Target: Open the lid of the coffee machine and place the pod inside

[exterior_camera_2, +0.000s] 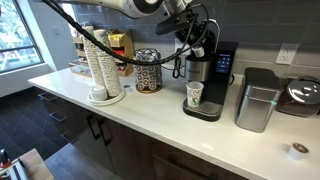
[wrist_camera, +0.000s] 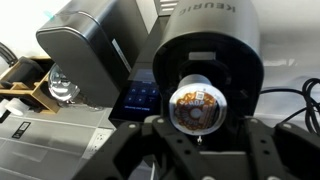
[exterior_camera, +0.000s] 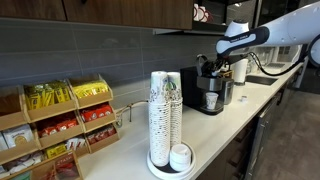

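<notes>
My gripper is just above the dark opening in the machine's round head (wrist_camera: 222, 76) and the pod is already over it, so next my gripper will lower the pod (wrist_camera: 197, 105) slightly and release it.
The coffee machine (exterior_camera: 210, 85) (exterior_camera_2: 205, 80) stands on the counter, black and silver, with a paper cup (exterior_camera_2: 194, 95) in its front bay. In the wrist view I look down on its round dark head, and the lid (wrist_camera: 210, 40) with its lettering looks down. My gripper (wrist_camera: 197, 112) hangs just above that head, shut on the pod (wrist_camera: 197, 105), whose brown printed foil top faces the camera. In both exterior views the gripper (exterior_camera: 216, 68) (exterior_camera_2: 190, 40) sits at the machine's top, and in the second the pod itself is visible.
A tall paper-cup stack (exterior_camera: 165, 110) (exterior_camera_2: 97, 65) stands on the counter. Snack racks (exterior_camera: 60, 120) line the wall. A grey box-shaped bin (exterior_camera_2: 258, 100) (wrist_camera: 85, 50) sits beside the machine, another appliance (exterior_camera_2: 303, 92) beyond it. A loose pod (exterior_camera_2: 297, 150) lies near the counter edge.
</notes>
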